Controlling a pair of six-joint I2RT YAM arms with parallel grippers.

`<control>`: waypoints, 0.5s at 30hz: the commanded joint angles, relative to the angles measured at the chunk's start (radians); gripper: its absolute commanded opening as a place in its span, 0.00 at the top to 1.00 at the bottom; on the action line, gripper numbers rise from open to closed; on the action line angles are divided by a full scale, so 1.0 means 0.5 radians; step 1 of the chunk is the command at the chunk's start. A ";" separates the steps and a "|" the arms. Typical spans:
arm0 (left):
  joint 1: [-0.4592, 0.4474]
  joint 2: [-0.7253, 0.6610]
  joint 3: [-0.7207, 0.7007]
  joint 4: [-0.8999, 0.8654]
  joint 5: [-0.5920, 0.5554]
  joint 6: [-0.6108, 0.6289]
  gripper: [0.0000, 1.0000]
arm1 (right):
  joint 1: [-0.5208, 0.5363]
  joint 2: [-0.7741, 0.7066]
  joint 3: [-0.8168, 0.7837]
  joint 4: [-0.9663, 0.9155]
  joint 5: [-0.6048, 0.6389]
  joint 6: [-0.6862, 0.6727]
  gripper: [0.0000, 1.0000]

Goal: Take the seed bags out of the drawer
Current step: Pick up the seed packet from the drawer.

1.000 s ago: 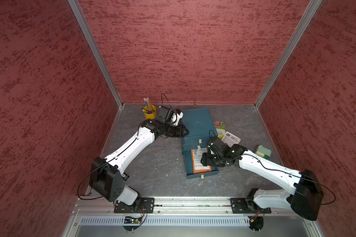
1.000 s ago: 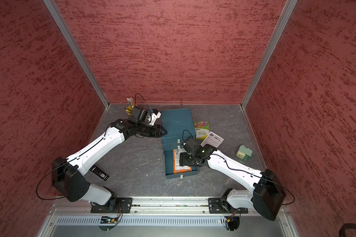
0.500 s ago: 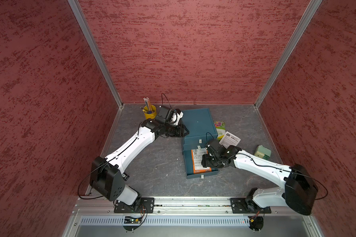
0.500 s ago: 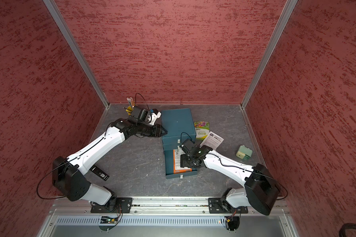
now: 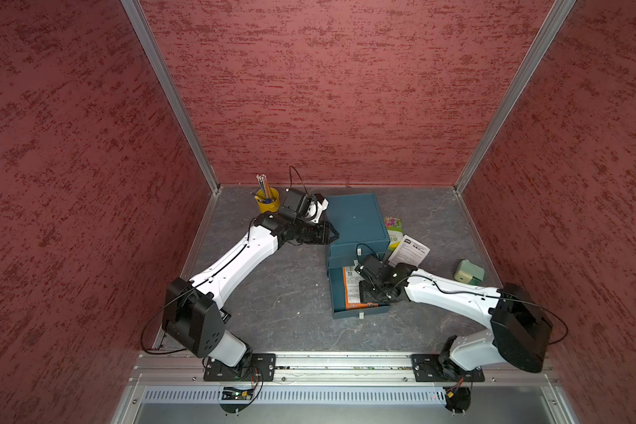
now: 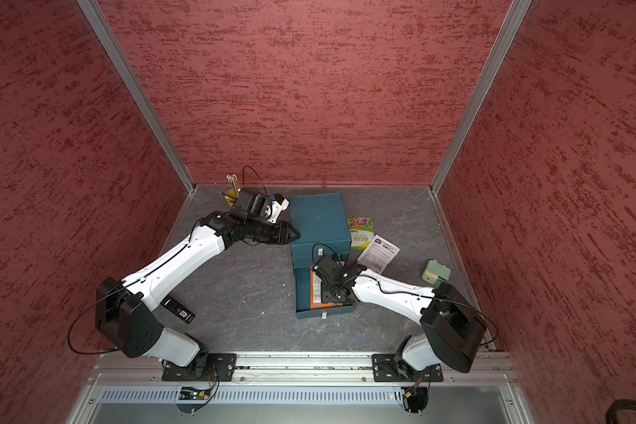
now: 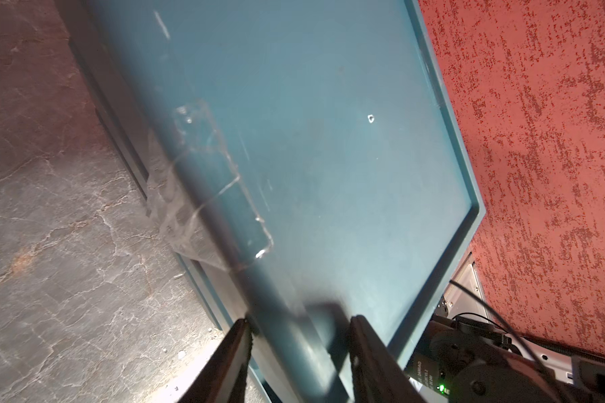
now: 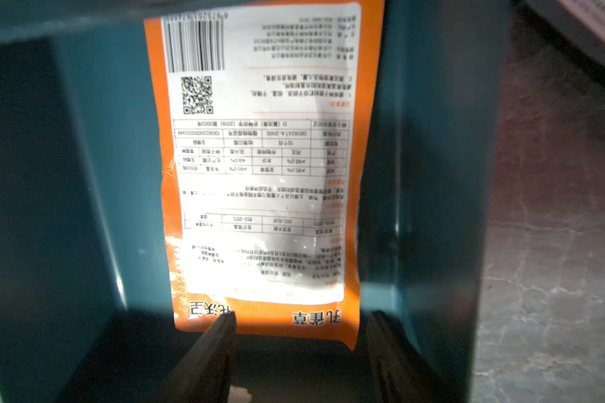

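The robot should next lower its right gripper astride the orange-edged seed bag's near corner (image 5: pixel 374 304) (image 8: pixel 347 325) and close on the bag's side edge, because that corner is just below the open fingers.
The teal cabinet (image 5: pixel 357 216) has its drawer (image 5: pixel 360 312) pulled out toward the front. An orange-edged seed bag (image 8: pixel 266 174) with a white label lies flat inside the drawer, and both top views show this orange-edged bag (image 5: pixel 350 290) (image 6: pixel 314 290). My right gripper (image 8: pixel 303 315) (image 5: pixel 373 290) is down in the drawer, open. One finger lies over the bag's near end, the other between the bag and the drawer wall. A green-white seed bag (image 5: pixel 393 229) and a white seed bag (image 5: pixel 408 251) lie on the table right of the cabinet. My left gripper (image 7: pixel 301 320) (image 5: pixel 333 235) is shut on the cabinet's left top rim.
A yellow cup of pencils (image 5: pixel 267 200) stands at the back, behind my left wrist. A pale green block (image 5: pixel 469 271) sits near the right wall. A small black object (image 6: pixel 177 310) lies on the table by my left arm's base. Red walls enclose three sides.
My right gripper has come down toward the near end of the orange-edged bag, its jaws still wide open, and the right arm's elbow has shifted a little. The left arm has not moved.
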 commanded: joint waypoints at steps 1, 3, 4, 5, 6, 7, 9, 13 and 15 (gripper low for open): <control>-0.033 0.158 -0.116 -0.281 -0.161 0.086 0.52 | 0.047 0.086 0.091 -0.007 0.188 0.067 0.36; -0.031 0.157 -0.118 -0.285 -0.160 0.089 0.52 | 0.071 0.126 0.122 -0.035 0.228 0.089 0.36; -0.033 0.155 -0.119 -0.285 -0.160 0.094 0.52 | 0.082 0.148 0.135 -0.051 0.251 0.106 0.36; -0.033 0.157 -0.120 -0.287 -0.160 0.098 0.52 | 0.087 0.161 0.149 -0.062 0.264 0.111 0.36; -0.032 0.158 -0.124 -0.289 -0.159 0.099 0.52 | 0.091 0.180 0.165 -0.078 0.279 0.121 0.36; -0.033 0.156 -0.122 -0.293 -0.160 0.102 0.52 | 0.093 0.196 0.178 -0.097 0.296 0.125 0.36; -0.033 0.159 -0.125 -0.294 -0.159 0.103 0.52 | 0.094 0.230 0.214 -0.152 0.340 0.145 0.35; -0.030 0.159 -0.125 -0.299 -0.154 0.107 0.52 | 0.097 0.283 0.226 -0.170 0.369 0.162 0.33; -0.033 0.160 -0.124 -0.303 -0.158 0.108 0.52 | 0.097 0.311 0.237 -0.189 0.383 0.177 0.33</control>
